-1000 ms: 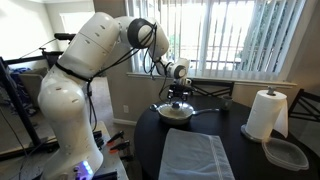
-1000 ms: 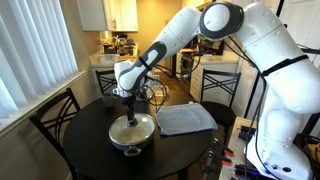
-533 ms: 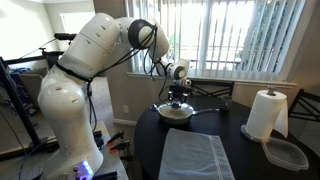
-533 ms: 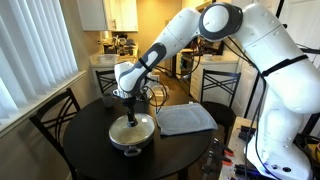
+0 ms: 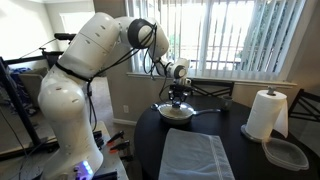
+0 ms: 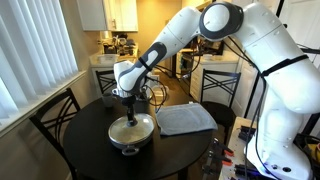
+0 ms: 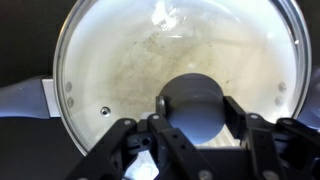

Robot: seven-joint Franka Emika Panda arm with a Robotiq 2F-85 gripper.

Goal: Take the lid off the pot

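The grey cloth (image 5: 190,152) beside the pan is empty, so the robot's gripper will next lift the lid, move over the cloth, lower the lid and let go of the knob.
The pot (image 5: 173,113) (image 6: 131,133), a shallow pan, cream-white inside, sits on the dark round table in both exterior views, its long handle (image 5: 207,110) running parallel to the window. The clear glass lid (image 7: 120,70) rests on it and fills the wrist view. My gripper (image 7: 193,110) (image 5: 178,98) (image 6: 131,115) comes straight down over the lid's centre. Its fingers (image 7: 237,112) press both sides of the dark round knob (image 7: 192,100), so it is shut on the knob. The lid's metal rim lies flat on the pan.
A grey cloth (image 5: 195,155) (image 6: 186,118) lies flat on the table (image 5: 250,160) beside the pan. A paper towel roll (image 5: 266,114) and a clear plastic container (image 5: 286,153) stand at the table's edge. Chairs (image 6: 55,118) ring the table.
The fingers have closed onto the lid's knob. Arm, pan and lid stand where they stood a second ago.
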